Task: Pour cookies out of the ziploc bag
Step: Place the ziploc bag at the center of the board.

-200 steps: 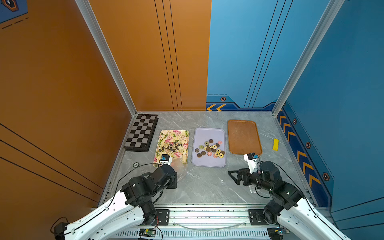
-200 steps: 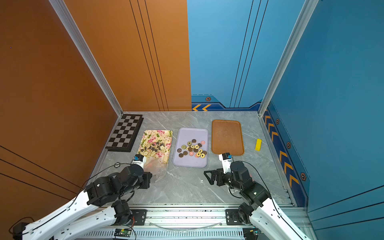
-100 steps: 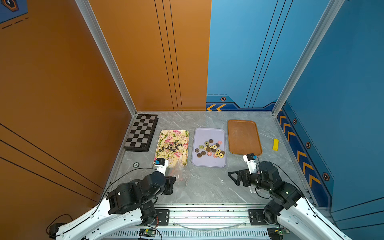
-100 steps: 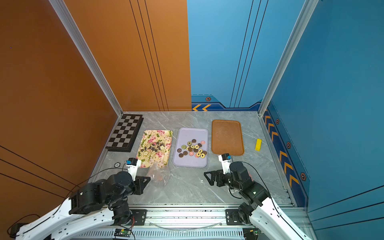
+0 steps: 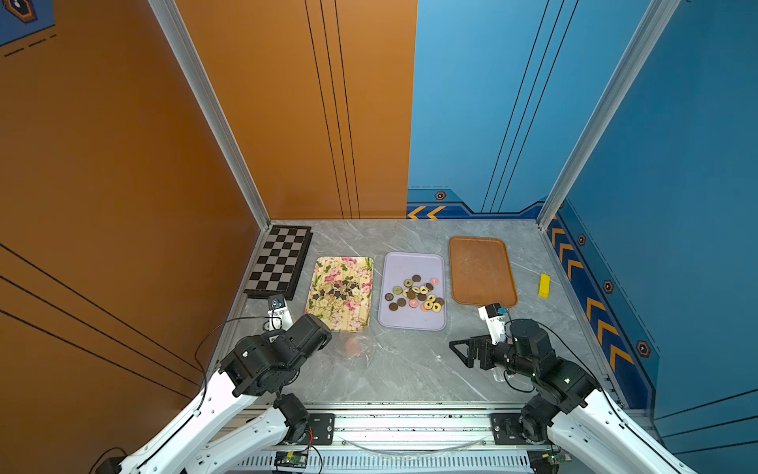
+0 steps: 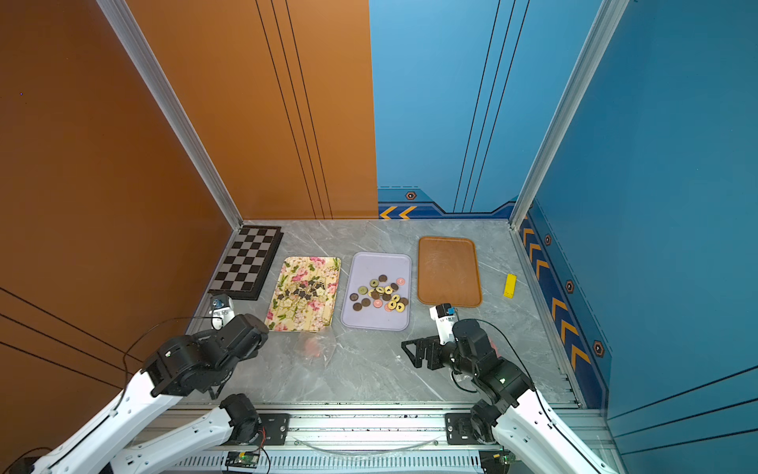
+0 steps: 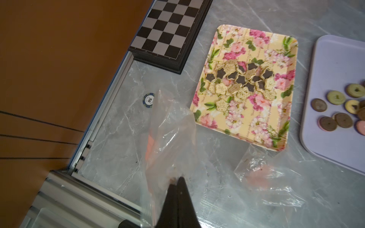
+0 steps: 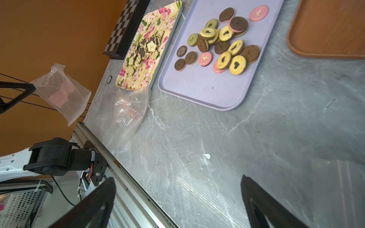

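Next, my left gripper moves down toward the bare tabletop (image 5: 317, 376) beside the second clear bag and releases the bag's corner, since star cookies already lie on the floral tray (image 5: 361, 316).
My left gripper (image 7: 176, 180) is shut on a corner of a clear ziploc bag (image 7: 169, 134), which hangs off the table near the left wall; pink pieces show through the ziploc bag (image 8: 61, 92). In both top views the arm hides this gripper. A second clear bag (image 5: 352, 346) (image 6: 313, 346) lies flat in front of the floral tray (image 5: 361, 316), with pink shapes inside. Star cookies (image 5: 338, 289) lie on that tray, and round cookies (image 5: 416, 293) on the lavender tray (image 5: 410, 320). My right gripper (image 5: 461, 353) (image 8: 177, 177) stands open over bare table, empty.
A chessboard (image 5: 283, 258) lies at the back left and an empty brown tray (image 5: 482, 271) at the back right. A yellow block (image 5: 544, 285) sits near the right wall. A poker chip (image 7: 148, 100) lies by the left rail.
My left arm has drawn back from the floral tray's front corner toward the left wall with a bag in its jaws. The other bag stays on the table. The right arm has not moved.
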Action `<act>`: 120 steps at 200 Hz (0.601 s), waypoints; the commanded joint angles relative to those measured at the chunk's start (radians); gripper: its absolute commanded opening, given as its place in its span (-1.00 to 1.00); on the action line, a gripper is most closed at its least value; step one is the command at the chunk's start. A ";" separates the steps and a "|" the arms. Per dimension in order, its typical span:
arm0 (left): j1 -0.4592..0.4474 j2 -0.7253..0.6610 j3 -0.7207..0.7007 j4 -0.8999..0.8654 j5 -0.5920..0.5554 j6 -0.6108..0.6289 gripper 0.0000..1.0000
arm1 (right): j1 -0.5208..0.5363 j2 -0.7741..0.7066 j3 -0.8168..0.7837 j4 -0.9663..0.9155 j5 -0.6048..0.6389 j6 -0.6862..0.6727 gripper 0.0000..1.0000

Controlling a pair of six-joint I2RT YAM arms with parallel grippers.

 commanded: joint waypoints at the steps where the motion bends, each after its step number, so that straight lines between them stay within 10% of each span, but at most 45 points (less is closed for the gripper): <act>1: -0.016 0.048 -0.039 -0.045 0.091 -0.061 -1.00 | 0.009 -0.005 0.033 -0.029 -0.022 -0.002 1.00; 78: -0.176 0.125 -0.284 0.178 0.257 -0.174 -1.00 | 0.012 -0.007 0.026 -0.043 -0.023 -0.017 1.00; 120: -0.277 -0.023 -0.307 0.191 0.264 -0.201 -0.45 | 0.011 0.018 0.030 -0.065 0.053 0.006 1.00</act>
